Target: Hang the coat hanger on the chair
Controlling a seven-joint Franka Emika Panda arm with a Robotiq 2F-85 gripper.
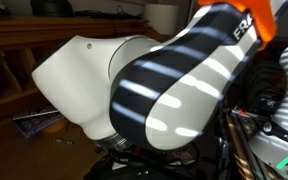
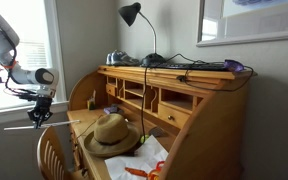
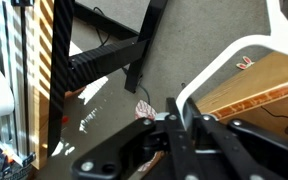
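Note:
My gripper turns next and brings the hanger's held hook over the chair back's top edge (image 2: 50,129) (image 3: 251,92) to release it. That edge lies at an angle beside the hook.
In an exterior view my gripper (image 2: 38,115) hangs at the left, just above the wooden chair's curved back (image 2: 52,152). It is shut on the thin white coat hanger (image 2: 69,123), which lies roughly level and reaches towards the desk. In the wrist view the fingers (image 3: 180,108) clamp a white bar of the hanger (image 3: 219,62), which curves up and to the right over a wooden surface (image 3: 269,85). I cannot tell whether the hanger touches the chair.
A straw hat (image 2: 112,135) lies on the roll-top desk (image 2: 199,120), close to the right of the chair. A black lamp (image 2: 131,14) stands on the desk top. A window is behind the arm. My own arm (image 1: 174,90) fills one exterior view. Black stand legs (image 3: 104,55) cross the carpet below.

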